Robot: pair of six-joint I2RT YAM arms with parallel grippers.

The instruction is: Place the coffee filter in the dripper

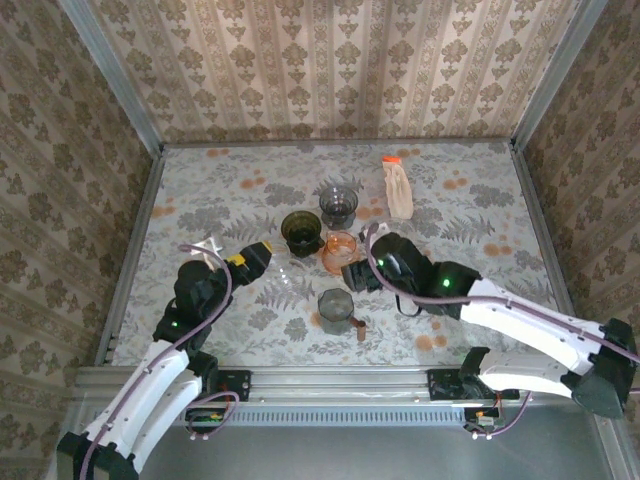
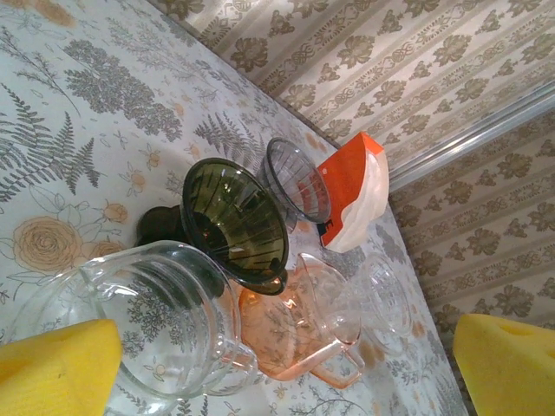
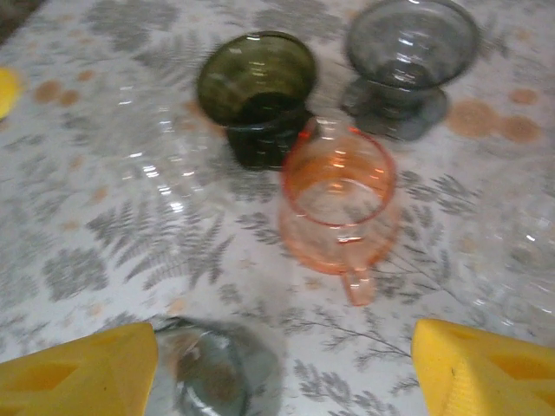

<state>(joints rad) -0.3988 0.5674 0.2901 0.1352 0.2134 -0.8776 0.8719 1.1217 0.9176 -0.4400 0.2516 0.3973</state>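
Note:
The clear ribbed dripper (image 3: 524, 247) stands aside from my right gripper. My right gripper should next shift away from the orange jug and lower to the clear dripper.
The coffee filters are a white stack in a pack with an orange top (image 1: 398, 188), lying at the back of the table; the pack (image 2: 351, 198) also shows in the left wrist view. Several vessels stand mid-table: a dark green dripper (image 1: 301, 231) (image 3: 256, 82), a grey dripper (image 1: 338, 205) (image 3: 408, 43), an orange jug (image 1: 340, 250) (image 3: 338, 195) and a smoky glass vessel (image 1: 336, 308) (image 3: 208, 373). My left gripper (image 1: 256, 258) (image 2: 277, 381) is open, just short of a clear glass jug (image 2: 130, 321). My right gripper (image 1: 353, 275) (image 3: 277, 381) is open above the table between the orange jug and the smoky glass vessel, holding nothing.
A clear dripper (image 2: 386, 295) stands right of the orange jug, faint against the patterned tabletop (image 1: 470, 225). Metal rails and wallpapered walls close in the table on three sides. Bare tabletop lies at the far left and right.

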